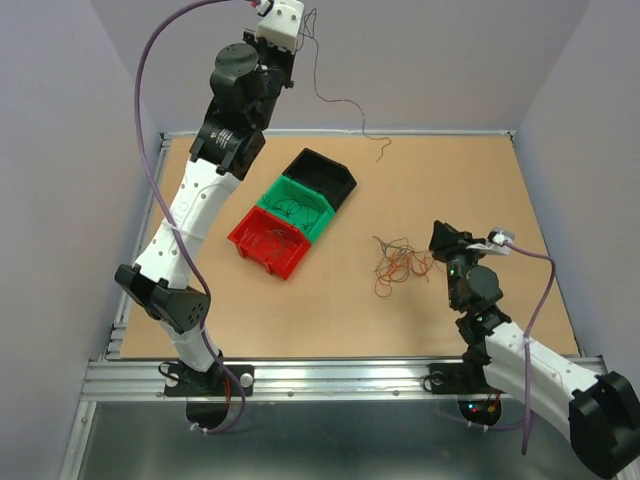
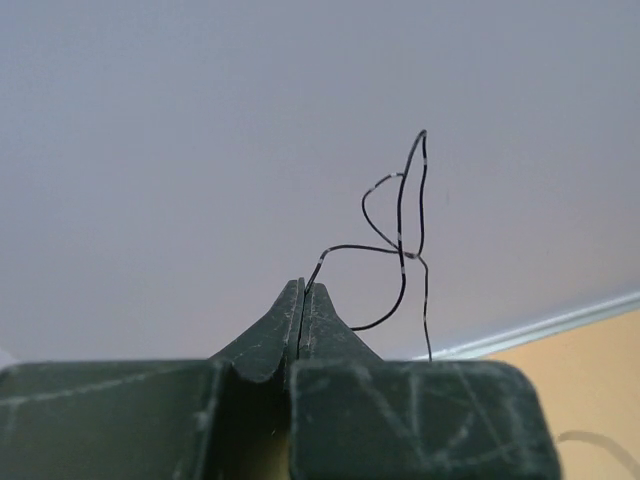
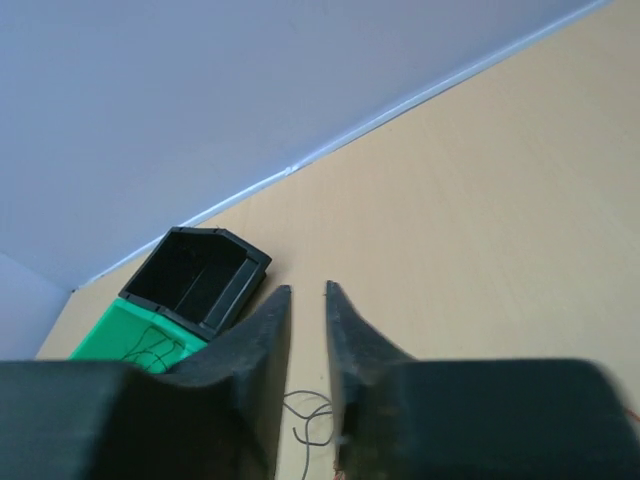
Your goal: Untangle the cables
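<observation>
I should next move my left gripper down to the green bin to let go of the dark cable, because that bin is far below the gripper.
A clump of thin reddish-brown and dark cables lies on the table right of centre. My left gripper is raised high at the back, shut on one dark cable. That cable hangs down in a long curve, its free end dangling in the air above the table. In the left wrist view the jaws are pressed together with the curly dark cable rising from their tips. My right gripper is low beside the clump's right side. Its jaws stand a narrow gap apart, with a grey cable loop on the table below them.
Three bins sit in a diagonal row left of centre: black, green holding a few wires, and red holding a few wires. The black bin and green bin also show ahead of the right gripper.
</observation>
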Motion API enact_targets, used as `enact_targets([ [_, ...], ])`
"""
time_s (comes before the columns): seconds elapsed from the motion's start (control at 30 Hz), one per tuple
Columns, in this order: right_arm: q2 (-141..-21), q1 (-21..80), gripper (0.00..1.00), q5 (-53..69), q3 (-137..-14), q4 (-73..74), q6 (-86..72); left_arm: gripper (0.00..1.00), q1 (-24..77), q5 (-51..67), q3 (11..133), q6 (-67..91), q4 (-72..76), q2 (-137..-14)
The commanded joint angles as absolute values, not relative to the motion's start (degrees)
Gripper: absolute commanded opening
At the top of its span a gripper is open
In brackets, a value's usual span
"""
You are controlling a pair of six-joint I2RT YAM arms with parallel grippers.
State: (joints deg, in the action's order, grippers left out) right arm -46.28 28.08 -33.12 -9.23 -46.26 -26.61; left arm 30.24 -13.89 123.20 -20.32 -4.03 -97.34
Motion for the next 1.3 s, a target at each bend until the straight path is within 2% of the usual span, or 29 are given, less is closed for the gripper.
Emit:
enact_targets([
  [0.0,-41.84,27.6,0.66,-36.04,-8.17,-41.58,-26.45,0.0,29.8,-9.06,120.24,-18.73,-0.79,-96.33],
  [0.1,-38.51,27.68,0.91,-34.98,-8.17,-38.94,-26.63,0.0,29.8,-5.11,116.9,-18.63,-0.27,-96.68],
  [0.17,-36.4,27.6,0.95,-33.76,-8.0,-37.8,-26.46,0.0,29.88,-3.0,114.8,-18.54,-0.26,-96.94],
  [0.3,-34.11,27.6,0.96,-33.31,-7.56,-36.48,-26.11,0.0,29.88,-0.27,109.96,-18.54,0.95,-95.28],
  [0.43,-32.96,27.6,0.96,-32.17,-7.38,-36.21,-25.84,0.0,29.88,5.35,99.52,-18.28,5.01,-90.36],
  [0.57,-33.48,27.6,0.97,-30.42,-7.73,-36.21,-25.66,0.0,29.79,5.45,93.02,-17.84,6.15,-87.81],
  [0.8,-35.15,27.6,0.97,-28.92,-8.53,-36.21,-25.66,0.0,29.79,6.15,78.32,-15.91,17.48,-78.23],
  [0.87,-35.33,27.69,0.97,-28.48,-8.7,-36.3,-25.58,0.0,29.79,6.68,78.04,-16.78,18.37,-76.91],
  [1.07,-35.51,27.6,0.97,-26.81,-8.79,-36.74,-25.58,0.0,29.79,5.1,87.35,-18.02,13.71,-76.73],
  [1.27,-36.03,27.6,0.97,-26.46,-8.88,-37.0,-25.49,0.0,29.71,5.27,89.83,-17.4,12.22,-75.33],
])
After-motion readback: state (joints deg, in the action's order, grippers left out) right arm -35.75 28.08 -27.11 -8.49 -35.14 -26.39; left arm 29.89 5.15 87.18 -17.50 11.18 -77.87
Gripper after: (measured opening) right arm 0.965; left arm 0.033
